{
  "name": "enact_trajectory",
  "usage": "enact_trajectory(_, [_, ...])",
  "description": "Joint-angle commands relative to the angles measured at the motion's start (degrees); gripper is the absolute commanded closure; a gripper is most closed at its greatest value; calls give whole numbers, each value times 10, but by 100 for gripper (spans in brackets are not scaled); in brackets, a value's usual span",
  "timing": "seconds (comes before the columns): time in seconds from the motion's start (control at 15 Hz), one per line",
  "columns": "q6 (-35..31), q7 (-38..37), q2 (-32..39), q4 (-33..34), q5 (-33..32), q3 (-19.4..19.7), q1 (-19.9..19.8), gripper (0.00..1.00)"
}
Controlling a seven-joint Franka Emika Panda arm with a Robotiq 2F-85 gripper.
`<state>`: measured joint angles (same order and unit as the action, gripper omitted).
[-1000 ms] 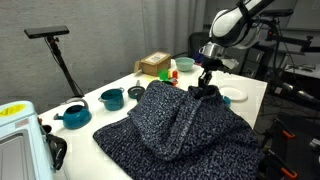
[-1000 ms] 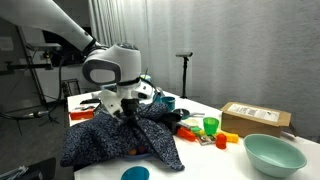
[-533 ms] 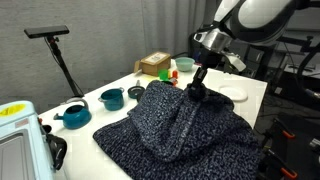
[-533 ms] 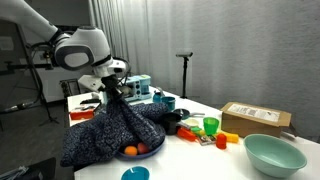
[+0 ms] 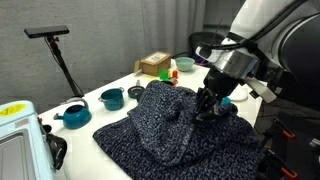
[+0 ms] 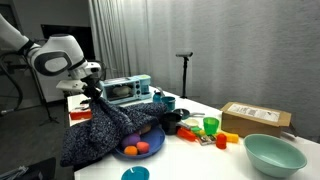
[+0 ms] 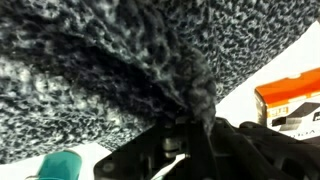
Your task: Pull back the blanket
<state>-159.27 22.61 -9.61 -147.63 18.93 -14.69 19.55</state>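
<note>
The pinched fold comes back a little from the blue plate with my gripper next and is released, since the fruit already shows past the blanket's edge.
The dark speckled blanket (image 5: 165,128) lies bunched at the left edge of the white table in exterior view 2. My gripper (image 5: 206,108) is shut on a pinched fold of it near the table's side edge. From the opposite side, the gripper (image 6: 92,93) holds the blanket (image 6: 100,132) lifted into a peak, and the cloth drapes down from it. A blue plate (image 6: 128,154) with orange fruit shows past the blanket's edge. In the wrist view the blanket (image 7: 110,60) fills most of the picture and a fold runs down into the gripper (image 7: 188,130).
Two teal pots (image 5: 112,98) (image 5: 73,116) and a cardboard box (image 5: 155,65) stand beyond the blanket. A light blue toaster oven (image 5: 18,140) sits at the near corner. A green cup (image 6: 211,126), flat box (image 6: 255,118) and teal bowl (image 6: 272,155) crowd the table.
The gripper has drawn the held fold across and away from the table's middle. The blanket has lifted with it and partly uncovered the blue plate with orange fruit.
</note>
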Motion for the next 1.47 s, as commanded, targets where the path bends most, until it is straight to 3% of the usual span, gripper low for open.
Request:
enact_trajectory(0.0, [-10, 20, -14, -19, -14, 5, 32, 99])
enact_trajectory(0.27, [-6, 49, -12, -18, 25, 13, 64, 99])
enact_trajectory(0.47, [2, 29, -16, -23, 34, 12, 65, 99])
enact_trajectory(0.53, [-1, 16, -19, -28, 31, 10, 62, 72])
enact_trajectory(0.67, [5, -20, -25, -33, 23, 9, 51, 64])
enact_trajectory(1.07, [87, -140, -86, -11, -33, 51, -23, 18])
enact_trajectory(1.2, [83, -155, -62, 15, -34, 72, -45, 2])
enact_trajectory(1.4, [103, -199, -61, 38, -68, 99, -102, 0])
